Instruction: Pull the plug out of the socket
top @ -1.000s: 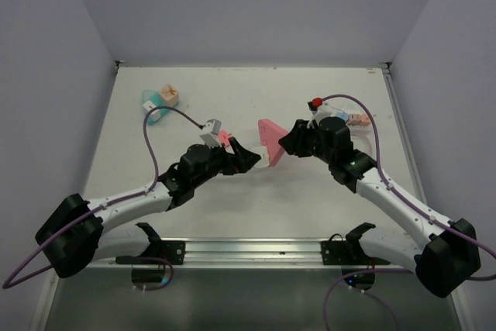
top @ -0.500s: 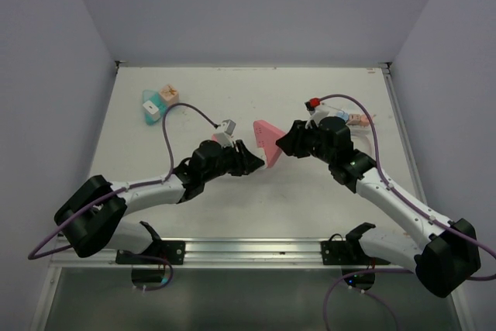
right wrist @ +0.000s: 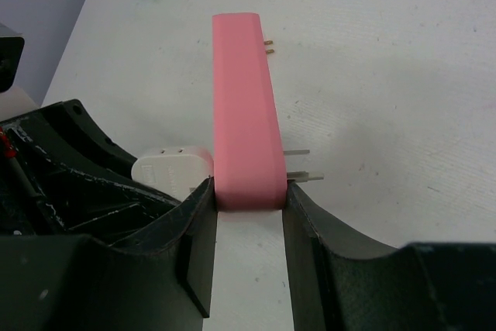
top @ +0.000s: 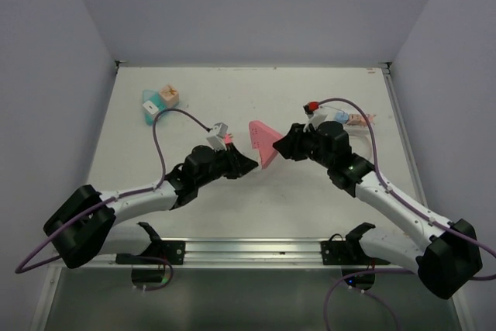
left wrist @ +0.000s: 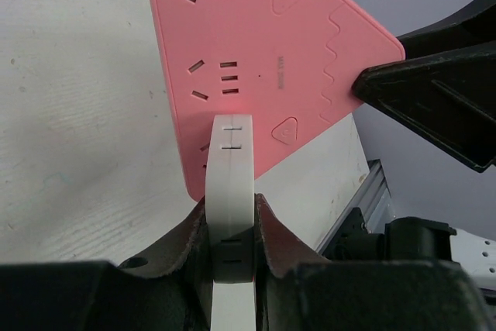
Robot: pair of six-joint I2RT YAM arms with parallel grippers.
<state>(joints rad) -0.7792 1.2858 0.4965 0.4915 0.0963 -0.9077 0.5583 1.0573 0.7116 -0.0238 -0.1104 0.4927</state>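
Observation:
The tabletop is below, and the socket [top: 263,143] is held. My left gripper will next pull the white plug to the left in the top view, then lower it and let it go.
A pink triangular socket [top: 263,143] is held on edge above the table, and my right gripper [right wrist: 248,199] is shut on one of its corners. Its face with the slots shows in the left wrist view, socket [left wrist: 263,60]. A white plug [left wrist: 231,184] sits in that face near the lower corner. My left gripper [left wrist: 231,234] is shut on the plug, a finger pressed on each flat side. From the right wrist the plug [right wrist: 170,168] pokes out on the socket's [right wrist: 244,106] left side, and thin metal pins [right wrist: 298,153] stick out on its right side.
Teal and orange blocks [top: 159,101] lie at the far left of the table, and small coloured pieces [top: 356,120] lie at the far right behind the right arm. Purple cables loop from both wrists. Walls close in the table [top: 232,199] on three sides.
My left gripper's jaws went from wide open to shut on the white plug. The right gripper and the pink socket drifted slightly to the left.

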